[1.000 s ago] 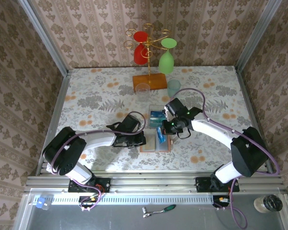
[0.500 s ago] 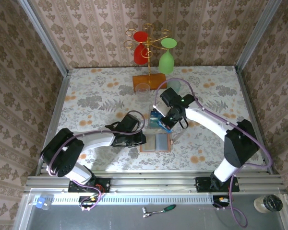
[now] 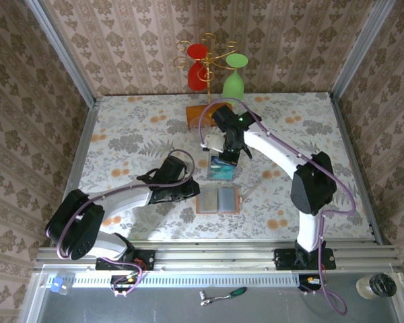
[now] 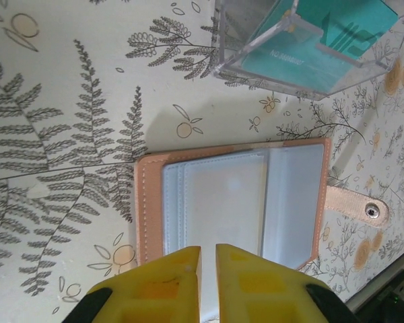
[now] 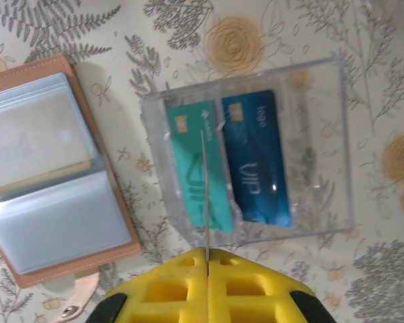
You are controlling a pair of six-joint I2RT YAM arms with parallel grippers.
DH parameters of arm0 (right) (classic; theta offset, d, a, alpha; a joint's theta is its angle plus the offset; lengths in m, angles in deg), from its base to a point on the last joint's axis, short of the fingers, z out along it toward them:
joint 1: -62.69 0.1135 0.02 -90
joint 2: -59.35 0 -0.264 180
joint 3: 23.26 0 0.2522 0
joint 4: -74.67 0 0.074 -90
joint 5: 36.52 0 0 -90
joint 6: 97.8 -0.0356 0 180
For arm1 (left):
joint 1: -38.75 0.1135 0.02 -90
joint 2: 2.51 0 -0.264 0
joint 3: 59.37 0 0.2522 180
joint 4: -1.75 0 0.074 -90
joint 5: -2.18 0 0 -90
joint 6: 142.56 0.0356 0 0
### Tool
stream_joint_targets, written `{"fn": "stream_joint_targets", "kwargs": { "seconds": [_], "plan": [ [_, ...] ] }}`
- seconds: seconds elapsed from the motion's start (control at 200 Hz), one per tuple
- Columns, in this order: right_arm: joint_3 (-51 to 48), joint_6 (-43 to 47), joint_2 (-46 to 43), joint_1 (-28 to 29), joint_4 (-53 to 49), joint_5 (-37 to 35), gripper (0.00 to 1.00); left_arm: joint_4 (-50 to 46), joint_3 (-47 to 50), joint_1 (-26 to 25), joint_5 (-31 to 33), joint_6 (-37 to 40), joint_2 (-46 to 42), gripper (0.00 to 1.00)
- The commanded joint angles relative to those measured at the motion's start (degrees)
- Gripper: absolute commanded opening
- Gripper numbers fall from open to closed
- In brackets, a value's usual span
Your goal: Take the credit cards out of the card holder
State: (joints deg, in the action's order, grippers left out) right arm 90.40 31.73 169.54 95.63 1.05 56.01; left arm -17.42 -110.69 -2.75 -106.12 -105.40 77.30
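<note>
The clear plastic box has open space above the blue card (image 5: 256,161), so the robot's right gripper will next move the edge-on credit card outward and down to the blue card and release it on top of that.
The card holder (image 3: 219,200) lies open and flat on the table, salmon-brown with blue-grey pockets (image 4: 229,202); a tan card (image 5: 34,141) shows in one pocket. My right gripper (image 5: 207,250) is shut on a thin credit card (image 5: 205,188) seen edge-on, held over the clear plastic box (image 5: 323,134). A teal card (image 5: 185,155) and a blue card (image 5: 256,161) lie inside that box. In the top view the right gripper (image 3: 225,153) hangs above the box (image 3: 222,168). My left gripper (image 4: 207,249) hovers at the holder's left edge (image 3: 194,193), almost shut, with nothing in the narrow slit.
The orange rack base (image 3: 209,113) with a red glass (image 3: 197,74) and a green glass (image 3: 233,84) stands behind the box. The holder's snap tab (image 4: 357,207) sticks out toward the right table edge. Patterned walls enclose the table.
My right gripper has lifted from the card holder and moved back over the clear box with a card in it. The left gripper has shifted slightly left off the holder.
</note>
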Motion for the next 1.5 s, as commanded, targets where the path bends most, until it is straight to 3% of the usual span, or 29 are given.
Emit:
{"fn": "stream_joint_targets", "kwargs": {
  "seconds": [0.0,0.255,0.54,0.77,0.995,1.165,1.495],
  "plan": [
    [6.5,4.3,3.8,-0.9,-6.4,-0.9,0.00,-2.3,1.5,0.9,0.7,1.1,-1.8,0.14],
    [14.7,6.0,10.0,-1.4,-9.6,-1.0,0.00,-1.8,2.3,2.9,0.3,1.0,-2.3,0.14],
    [15.5,6.5,13.4,-2.1,-8.8,-0.5,0.00,-1.3,2.8,4.0,-0.5,1.2,-1.6,0.14],
    [13.0,4.5,12.4,-2.8,-5.5,-2.9,0.17,-1.1,2.7,4.5,-1.3,1.5,-0.8,0.14],
    [10.4,2.3,7.9,-3.1,-1.6,-3.5,0.18,-0.3,2.3,4.5,-1.4,1.4,-0.2,0.14],
    [4.5,-4.1,3.0,-3.0,3.5,-0.8,0.18,1.5,2.5,4.5,-1.9,1.0,1.0,0.13],
    [-14.1,-27.0,-9.4,-2.5,18.4,4.5,0.18,3.7,2.4,4.2,-2.1,1.0,2.9,0.12]
  ]
}}
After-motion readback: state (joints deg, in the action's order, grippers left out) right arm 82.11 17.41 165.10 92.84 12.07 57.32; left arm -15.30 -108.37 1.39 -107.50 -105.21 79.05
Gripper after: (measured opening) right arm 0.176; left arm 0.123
